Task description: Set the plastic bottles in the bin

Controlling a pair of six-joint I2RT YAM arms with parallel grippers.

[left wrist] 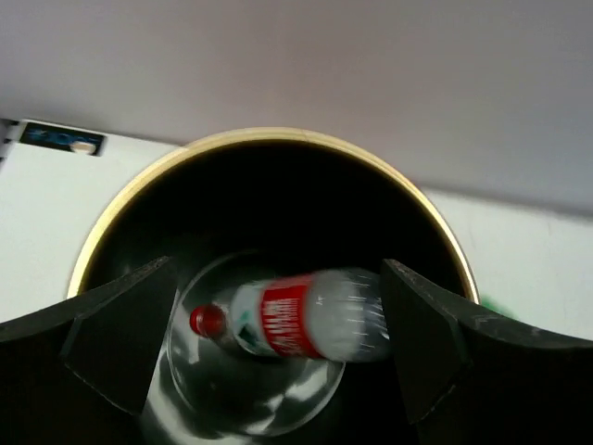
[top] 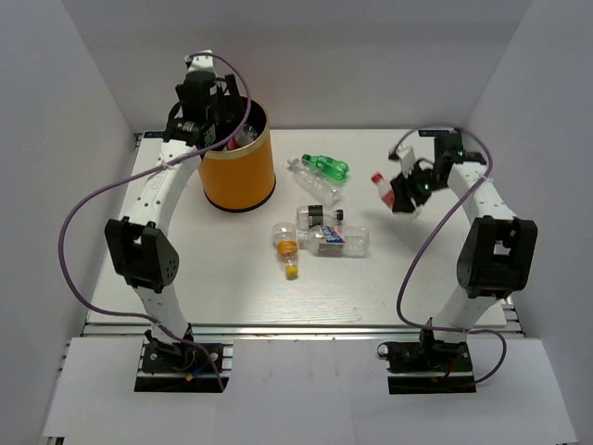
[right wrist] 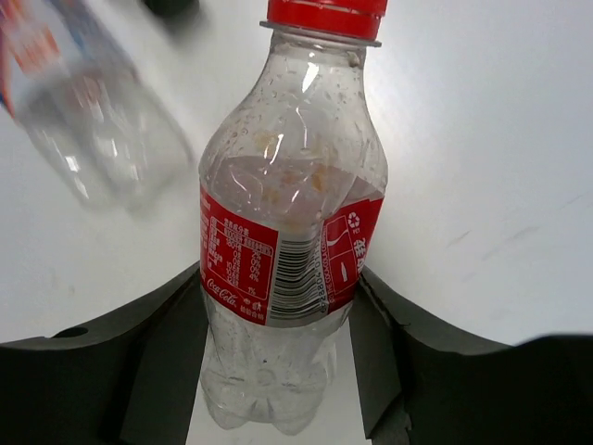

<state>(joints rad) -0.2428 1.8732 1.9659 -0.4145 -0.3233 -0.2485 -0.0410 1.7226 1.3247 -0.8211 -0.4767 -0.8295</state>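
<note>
I will next move my left gripper back and down onto the orange label of the yellow-capped bottle (top: 287, 248) and close it, because the red-capped bottle is already inside the bin (top: 239, 171).
The orange-yellow bin (top: 239, 171) stands at the back left. My left gripper (top: 215, 120) hangs over its mouth, open. In the left wrist view the golden rim (left wrist: 269, 139) rings the black inside, where a clear bottle with a red label and red cap (left wrist: 296, 315) shows blurred between and below my open fingers (left wrist: 120, 338). My right gripper (top: 405, 192) is shut on a clear red-capped, red-labelled bottle (right wrist: 287, 241) and holds it above the table at the right (top: 380, 184). Several bottles lie mid-table: green (top: 326, 167), clear (top: 313, 183), blue-white labelled (top: 320, 216), black-capped (top: 339, 241), yellow-capped (top: 287, 247).
White walls close in the table on the left, back and right. A purple cable loops from each arm. A blurred clear bottle (right wrist: 83, 120) lies on the table at the upper left of the right wrist view.
</note>
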